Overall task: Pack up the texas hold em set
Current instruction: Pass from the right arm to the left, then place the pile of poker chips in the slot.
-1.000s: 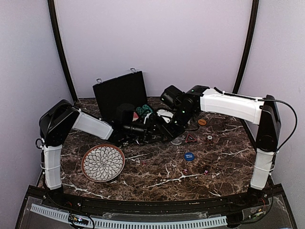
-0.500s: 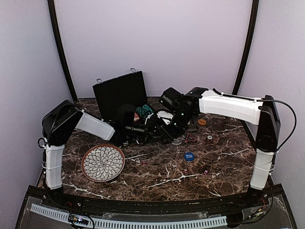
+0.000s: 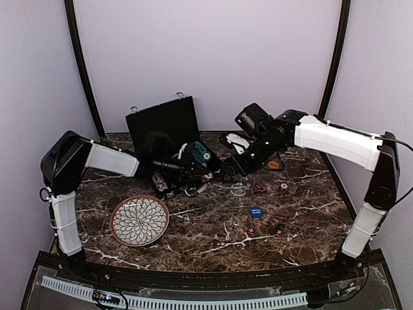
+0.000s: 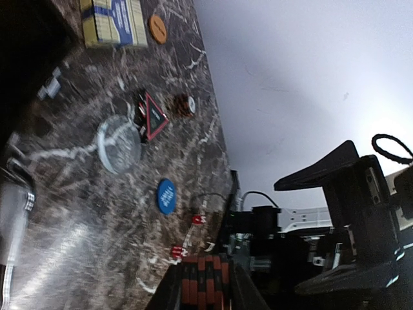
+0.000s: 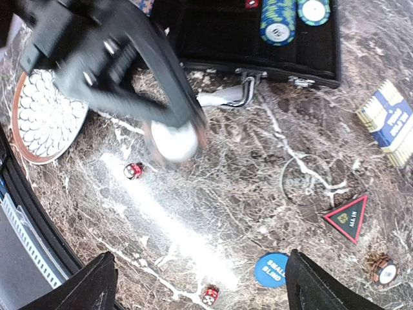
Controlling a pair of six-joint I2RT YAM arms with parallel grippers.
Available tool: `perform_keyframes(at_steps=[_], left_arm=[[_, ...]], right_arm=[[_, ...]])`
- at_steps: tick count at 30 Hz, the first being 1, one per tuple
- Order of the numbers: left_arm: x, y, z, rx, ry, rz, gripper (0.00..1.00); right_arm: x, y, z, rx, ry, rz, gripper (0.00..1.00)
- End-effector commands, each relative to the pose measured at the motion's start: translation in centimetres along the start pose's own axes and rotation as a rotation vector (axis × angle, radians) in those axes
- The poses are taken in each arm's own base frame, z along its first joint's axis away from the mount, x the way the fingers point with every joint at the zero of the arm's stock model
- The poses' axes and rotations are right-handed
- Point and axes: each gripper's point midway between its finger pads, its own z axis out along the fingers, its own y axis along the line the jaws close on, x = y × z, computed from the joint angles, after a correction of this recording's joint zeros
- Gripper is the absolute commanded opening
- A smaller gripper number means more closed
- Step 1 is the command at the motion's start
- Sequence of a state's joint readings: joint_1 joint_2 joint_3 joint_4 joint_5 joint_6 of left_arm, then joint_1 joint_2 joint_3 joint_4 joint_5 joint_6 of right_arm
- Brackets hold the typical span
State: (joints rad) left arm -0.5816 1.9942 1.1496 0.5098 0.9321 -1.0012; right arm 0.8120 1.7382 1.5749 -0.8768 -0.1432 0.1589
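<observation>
The chip tray's lid side is outward of my left gripper, to its left in the top view, so I need to swing there, tip downward and release the red-and-black stack.
The black briefcase [image 3: 161, 126] stands open at the back left, with green and blue chip stacks [image 5: 277, 19] lying in its tray [image 5: 219, 39]. My left gripper [image 4: 206, 287] is shut on a short stack of red-and-black striped chips [image 4: 205, 278], held just in front of the case [image 3: 190, 173]. From the right wrist view that stack shows end-on as a white disc [image 5: 174, 141]. My right gripper [image 5: 200, 274] [image 3: 230, 169] is wide open above the table with nothing between its fingers, just right of the left gripper.
On the marble lie a blue button [image 3: 256, 211], an orange button [image 3: 274, 165], a red-edged triangle [image 3: 258, 187], a clear disc [image 5: 306, 181], a card deck [image 5: 390, 123], a short stack of chips [image 5: 382, 270] and red dice [image 5: 133, 170]. The patterned plate [image 3: 139, 221] sits front left.
My right gripper has opened wide and drawn back to the right. My left gripper has shut on the red-and-black chip stack and the left arm has shifted left.
</observation>
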Motion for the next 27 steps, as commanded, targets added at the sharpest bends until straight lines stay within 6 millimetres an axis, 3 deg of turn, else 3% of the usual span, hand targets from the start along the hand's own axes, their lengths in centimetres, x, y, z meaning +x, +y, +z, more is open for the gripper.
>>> perform_keyframes(at_steps=[1, 2, 3, 4, 5, 6, 7, 10, 12, 17, 20, 27], left_arm=[[-3.8, -3.1, -5.4, -0.207, -0.104, 0.333, 0.0], [-4.1, -1.5, -6.6, -0.319, -0.098, 0.374, 0.0], [-5.1, -2.6, -7.4, -0.352, -0.114, 0.432, 0.0], [-5.4, -1.4, -8.6, -0.45, -0.098, 0.48, 0.0], [-6.7, -2.5, -9.3, -0.489, -0.114, 0.538, 0.0], [-6.8, -1.4, -10.4, -0.581, -0.087, 0.585, 0.0], [-7.9, -2.1, -10.9, -0.612, -0.097, 0.63, 0.0], [-9.4, -1.2, -12.7, -0.727, -0.053, 0.732, 0.0], [-10.4, -0.7, -13.1, -0.77, -0.032, 0.784, 0.0], [-12.4, 2.8, -13.9, -0.916, 0.08, 0.88, 0.0], [-12.9, 5.2, -14.2, -0.983, 0.15, 0.907, 0.0], [-13.8, 7.6, -15.3, -1.045, 0.221, 0.946, 0.0]], right_arm=[[-0.5, -1.0, -1.1, -0.009, -0.061, 0.031, 0.9], [-0.5, -1.1, -1.1, -0.013, -0.067, 0.034, 0.9], [-0.5, -1.3, -1.2, -0.014, -0.073, 0.035, 0.9], [-0.4, -1.4, -1.1, -0.012, -0.075, 0.036, 0.9], [-0.4, -1.6, -1.1, -0.011, -0.078, 0.037, 0.9], [-0.3, -1.7, -1.0, -0.009, -0.078, 0.037, 0.89], [-0.2, -1.8, -0.9, -0.008, -0.079, 0.034, 0.89], [0.1, -2.0, -0.5, -0.014, -0.074, 0.031, 0.89], [0.2, -2.2, -0.4, -0.014, -0.074, 0.031, 0.88], [0.7, -2.6, 0.0, -0.025, -0.074, 0.039, 0.88], [1.0, -2.9, 0.3, -0.028, -0.068, 0.044, 0.88], [1.4, -3.7, 1.3, -0.037, -0.043, 0.058, 0.88]])
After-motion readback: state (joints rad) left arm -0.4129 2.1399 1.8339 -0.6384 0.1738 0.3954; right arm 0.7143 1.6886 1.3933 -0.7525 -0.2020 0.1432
